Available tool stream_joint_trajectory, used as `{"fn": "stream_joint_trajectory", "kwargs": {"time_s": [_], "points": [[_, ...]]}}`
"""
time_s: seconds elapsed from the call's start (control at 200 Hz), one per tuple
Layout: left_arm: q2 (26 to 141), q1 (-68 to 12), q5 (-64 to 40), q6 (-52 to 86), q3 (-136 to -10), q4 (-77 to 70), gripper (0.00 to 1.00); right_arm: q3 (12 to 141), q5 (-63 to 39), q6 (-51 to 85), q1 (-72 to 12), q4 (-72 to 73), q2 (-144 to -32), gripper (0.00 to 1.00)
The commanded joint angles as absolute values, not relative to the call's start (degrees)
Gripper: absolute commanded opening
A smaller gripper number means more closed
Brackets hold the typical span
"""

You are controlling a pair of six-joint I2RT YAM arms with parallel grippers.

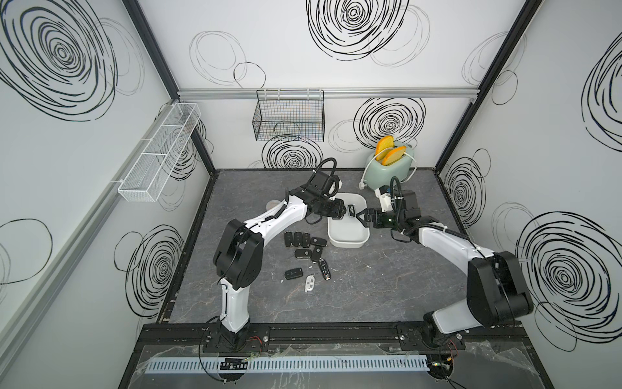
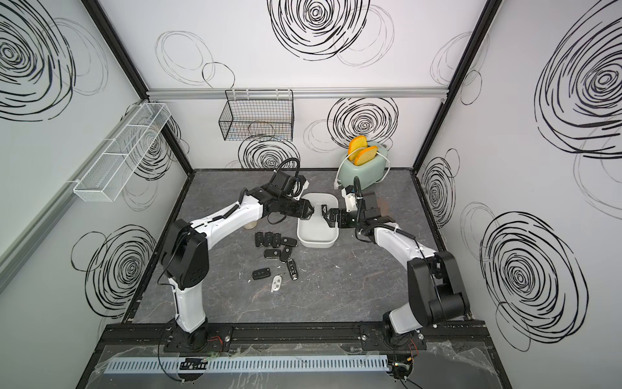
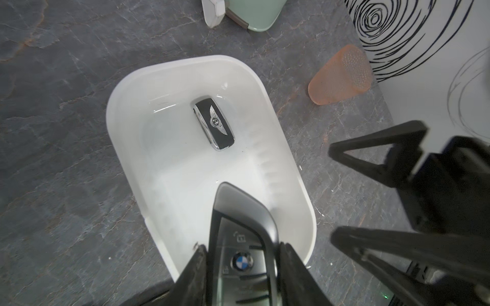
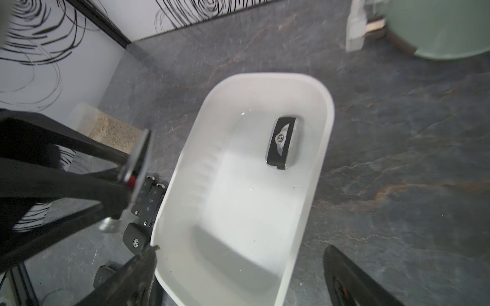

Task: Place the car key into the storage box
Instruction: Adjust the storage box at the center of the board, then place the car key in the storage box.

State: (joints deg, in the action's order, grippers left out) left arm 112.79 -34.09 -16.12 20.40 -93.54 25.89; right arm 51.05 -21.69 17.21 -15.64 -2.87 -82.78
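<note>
I will lower my left gripper into the box next and let go of the car key (image 3: 242, 233) there, because the bottom of the box beside the winged key (image 3: 179, 135) is bare below my left gripper.
The white storage box (image 1: 346, 243) (image 2: 316, 243) stands at mid-table between both arms. My left gripper (image 3: 242, 247) (image 1: 341, 213) is shut on a dark car key (image 3: 242, 233) with a round blue-and-white badge, holding it over the near end of the box (image 3: 116, 111). A second black key (image 3: 214, 124) (image 4: 281, 143) with a winged badge lies flat on the box floor. My right gripper (image 4: 241, 249) (image 1: 361, 215) hangs open and empty above the box's opposite rim (image 4: 183, 172), facing the left one.
Several black keys (image 1: 304, 244) and a white one (image 1: 309, 284) lie on the table left of the box. A green toaster (image 1: 392, 166) holding toast stands behind it. A translucent orange cup (image 3: 342, 75) sits near the right arm. The black wire basket (image 1: 289, 116) and white mesh tray (image 1: 158, 155) hang on the walls.
</note>
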Motion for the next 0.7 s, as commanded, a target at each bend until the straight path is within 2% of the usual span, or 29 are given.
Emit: {"fn": "stream_joint_trajectory", "kwargs": {"time_s": [0.0,0.28,0.53,0.695], "points": [[115.85,-35.12,-13.1,21.15,-98.07,26.45,0.38,48.68,-19.22,18.5,-14.37,-3.44,-78.02,0.99],[126.41,-38.42,-4.41,24.18,-107.67,26.85,0.37,44.33,-19.99,20.63,-12.57,-2.14,-70.5,0.99],[134.96,-38.94,3.85,26.66,-118.02,32.35,0.37,42.15,-20.39,21.1,-12.55,-1.93,-68.05,0.99],[137.78,-38.55,6.15,28.6,-119.83,32.88,0.37,41.36,-20.81,21.31,-12.57,-1.54,-67.54,0.99]]}}
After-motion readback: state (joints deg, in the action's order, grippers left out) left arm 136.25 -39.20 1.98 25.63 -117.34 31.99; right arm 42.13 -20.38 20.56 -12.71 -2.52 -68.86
